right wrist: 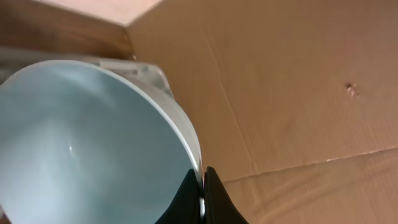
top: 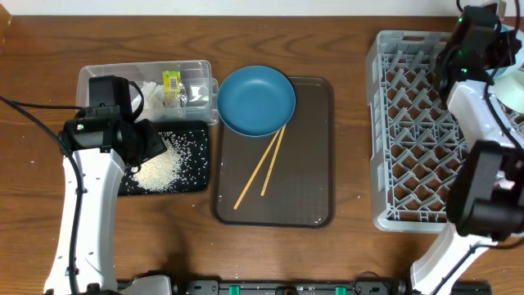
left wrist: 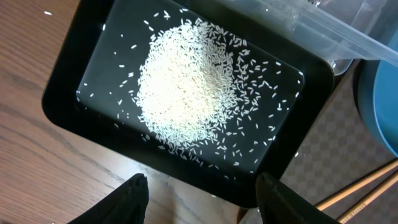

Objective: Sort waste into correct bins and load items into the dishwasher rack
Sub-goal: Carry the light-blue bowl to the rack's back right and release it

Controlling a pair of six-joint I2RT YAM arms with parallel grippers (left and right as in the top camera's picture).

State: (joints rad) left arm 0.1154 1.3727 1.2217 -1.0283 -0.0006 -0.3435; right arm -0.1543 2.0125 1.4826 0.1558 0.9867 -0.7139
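I should first shift my right gripper to the left in the overhead view, since empty slots show there, to get the bowl down onto the grey rack's far end [top: 418, 67].
My left gripper [left wrist: 202, 193] is open and empty, just above the near edge of the black tray [left wrist: 68, 87], which holds a pile of white rice [left wrist: 186, 87]. In the overhead view the tray [top: 195, 182] lies left of centre with the rice [top: 160, 168] in it. The clear tub [top: 98, 78] behind it holds the yellow-green wrapper [top: 172, 82] and white tissue [top: 151, 90]. My right gripper [right wrist: 203, 180] is shut on the rim of the light-blue bowl [right wrist: 81, 137], over the right side of the grey rack [top: 409, 139]; the bowl [top: 514, 86] shows at the frame edge.
The brown serving tray [top: 311, 180] in the middle carries the blue dish [top: 255, 100] at its back left and two wooden chopsticks [top: 266, 164] lying diagonally. A brown cardboard surface [right wrist: 298, 93] fills the right wrist view behind the bowl. White and pink bowls are out of view.
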